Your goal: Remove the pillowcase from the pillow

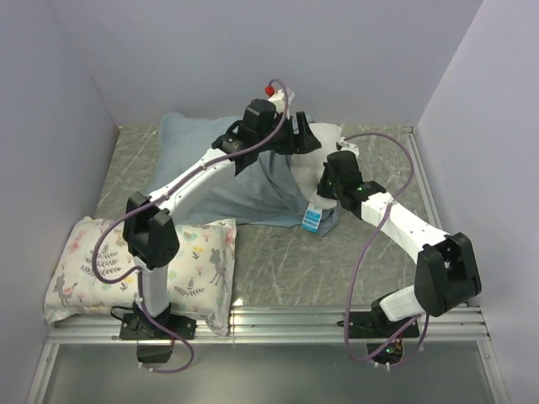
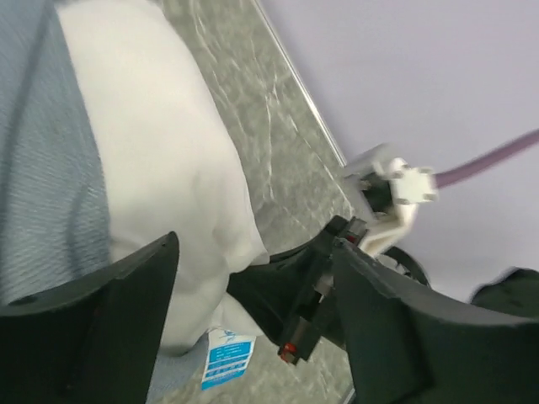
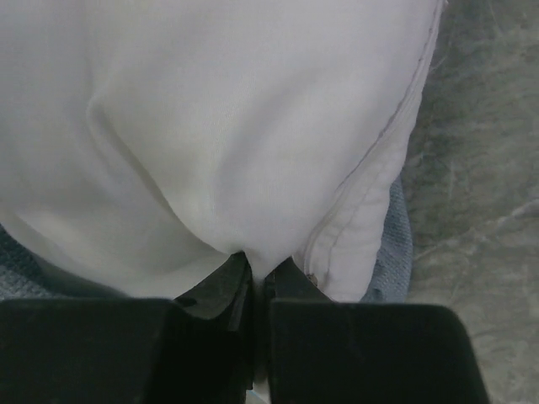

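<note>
My right gripper pulls away from the pillowcase next. It then releases the pillow's fabric over the bare tabletop, since that lies to its right in the top view.
The slate blue-grey pillowcase lies at the back of the table, still around most of the white pillow, whose right end sticks out. The blue-and-white tag shows at the near edge. My right gripper is shut on a pinch of the pillow's white fabric near its seam, with the pillowcase edge beside it. My left gripper hovers open over the pillow's exposed end; in the left wrist view its gripper stands wide apart with the pillow, pillowcase and tag below.
A smaller white floral deer-print pillow lies at the front left by the left arm's base. Grey walls close the table on the left, back and right. A metal rail runs along the near edge.
</note>
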Robot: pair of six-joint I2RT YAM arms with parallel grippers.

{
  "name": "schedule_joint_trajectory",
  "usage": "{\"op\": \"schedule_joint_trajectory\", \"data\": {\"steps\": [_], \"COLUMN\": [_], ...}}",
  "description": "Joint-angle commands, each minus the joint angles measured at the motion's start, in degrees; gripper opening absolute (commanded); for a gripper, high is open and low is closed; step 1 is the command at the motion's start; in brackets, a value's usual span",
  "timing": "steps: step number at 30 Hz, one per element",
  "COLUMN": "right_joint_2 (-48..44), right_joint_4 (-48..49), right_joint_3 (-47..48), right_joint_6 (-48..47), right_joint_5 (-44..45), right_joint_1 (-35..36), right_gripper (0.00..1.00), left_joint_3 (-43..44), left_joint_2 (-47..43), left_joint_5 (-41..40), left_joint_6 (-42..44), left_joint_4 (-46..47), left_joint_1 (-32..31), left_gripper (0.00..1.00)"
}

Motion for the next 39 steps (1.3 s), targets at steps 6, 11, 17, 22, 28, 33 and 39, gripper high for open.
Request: {"op": "schedule_joint_trajectory", "data": {"steps": [6,11,17,22,28,33,39], "right_joint_2": [-2.63,-3.6,-2.28,-1.67,-2.19,-1.23,-1.58], "right_joint_4": [-4.37,-5.24,-7.79,-9.9,-11.57,-13.86,-14.82], "right_joint_3": [5.63,9.67,17.31,21.53,27.06,31.99,35.6], "right_joint_6": [-1.16,-1.42,-2.21,-3.09,-3.53,-3.62,-2.48], "right_joint_5": [2.35,0.68,-1.17,0.5,-3.27,-6.0,-9.69], "right_joint_1": [0.56,0.47,0.47,0.29,-5.06,-10.42,-17.46], "right_gripper": [0.0,0.0,0.0,0.0,0.0,0.0,0.0], "left_joint_3": [-0.82,-16.03,-23.87,-20.71,-20.19,-19.21,-28.07], "left_joint_2": [-12.82,-20.47,-23.03,-19.16,-19.95,-20.56,-26.0], "left_joint_5": [-21.86,-30.4,-28.47,-31.72,-32.25,-37.25,-32.26], "left_joint_6": [8.26,8.26,7.99,8.87,9.05,8.7,3.17], "left_joint_4": [-17.63,-17.11,-11.84,-14.55,-15.26,-16.85,-13.08], "left_joint_1": [-0.43,-0.43,0.36,2.46,10.46,15.99,31.02], "left_gripper": [0.8,0.84,0.88,0.72,0.0,0.0,0.0]}}
